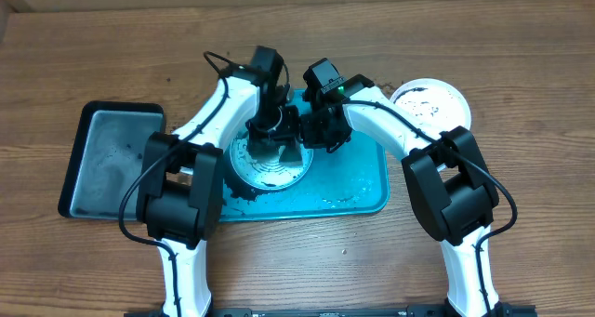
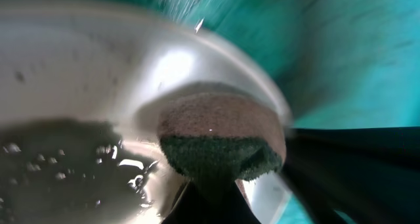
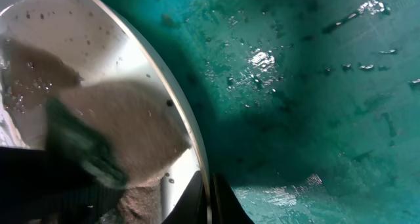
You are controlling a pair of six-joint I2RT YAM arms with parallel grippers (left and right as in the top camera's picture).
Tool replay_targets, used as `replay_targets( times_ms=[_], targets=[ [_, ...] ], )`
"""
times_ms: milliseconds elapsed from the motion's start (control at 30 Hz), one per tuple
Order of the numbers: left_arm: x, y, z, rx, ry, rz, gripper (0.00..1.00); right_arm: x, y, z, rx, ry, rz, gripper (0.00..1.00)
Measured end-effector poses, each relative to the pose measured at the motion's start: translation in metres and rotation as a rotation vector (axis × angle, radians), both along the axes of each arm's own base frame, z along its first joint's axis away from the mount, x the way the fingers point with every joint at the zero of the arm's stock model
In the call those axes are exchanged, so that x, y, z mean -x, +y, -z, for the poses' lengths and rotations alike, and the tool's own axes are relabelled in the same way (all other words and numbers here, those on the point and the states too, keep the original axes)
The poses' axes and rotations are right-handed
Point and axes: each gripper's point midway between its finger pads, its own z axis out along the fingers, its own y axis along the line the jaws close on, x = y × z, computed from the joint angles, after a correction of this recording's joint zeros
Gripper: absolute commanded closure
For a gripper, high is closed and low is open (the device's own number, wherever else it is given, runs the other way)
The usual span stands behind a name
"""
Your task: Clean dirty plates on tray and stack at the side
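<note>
My left gripper needs to rise off the plate next, move left in the overhead view and lower to release the sponge on the black tray's empty bottom.
A pale mint plate, smeared with black dirt, lies on the left half of the turquoise tray. My left gripper is shut on a brown and green sponge and presses it onto the wet plate near its rim. My right gripper is shut on the plate's right rim, one finger on each side of it in the right wrist view. The sponge shows blurred there on the plate. A white speckled plate sits on the table right of the tray. The yellow-green plate is out of view.
A smaller black tray lies on the wooden table left of the turquoise one. The tray floor is wet and streaked, with dark crumbs near its front edge. The arms cross over the turquoise tray's left and right edges.
</note>
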Motion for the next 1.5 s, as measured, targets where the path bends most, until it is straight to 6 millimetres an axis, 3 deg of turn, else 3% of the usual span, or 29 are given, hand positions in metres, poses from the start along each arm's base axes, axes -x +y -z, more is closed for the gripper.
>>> replay_targets(
  times_ms=[167, 467, 733, 867, 1000, 1100, 1233, 1367, 1500],
  targets=[
    [0.004, 0.029, 0.013, -0.169, 0.008, -0.056, 0.96, 0.0, -0.001, 0.0, 0.002, 0.001, 0.001, 0.96],
    [0.014, 0.123, 0.004, -0.574, 0.048, -0.191, 0.96, 0.001, 0.001, 0.0, -0.005, 0.004, 0.0, 0.96],
    [-0.01, 0.168, -0.053, -0.704, -0.004, -0.319, 0.96, 0.006, 0.001, 0.001, 0.009, 0.017, -0.008, 0.96],
    [-0.03, 0.179, -0.084, -0.641, -0.065, -0.411, 0.96, 0.008, -0.001, -0.001, 0.023, 0.023, -0.009, 0.96],
    [-0.035, 0.192, -0.109, -0.538, -0.108, -0.499, 0.96, 0.007, -0.008, -0.004, 0.087, 0.005, -0.013, 0.96],
    [-0.031, 0.222, -0.136, -0.47, -0.141, -0.608, 0.96, 0.003, -0.011, -0.017, 0.178, -0.056, -0.024, 0.96],
    [-0.009, 0.285, -0.161, -0.416, -0.127, -0.791, 0.96, -0.002, -0.005, -0.06, 0.301, -0.212, -0.065, 0.96],
    [0.01, 0.34, -0.157, -0.33, -0.09, -0.963, 0.96, -0.001, 0.007, -0.113, 0.429, -0.4, -0.112, 0.96],
    [0.028, 0.376, -0.138, -0.273, -0.057, -1.074, 0.96, 0.007, 0.021, -0.144, 0.531, -0.549, -0.148, 0.96]
  ],
)
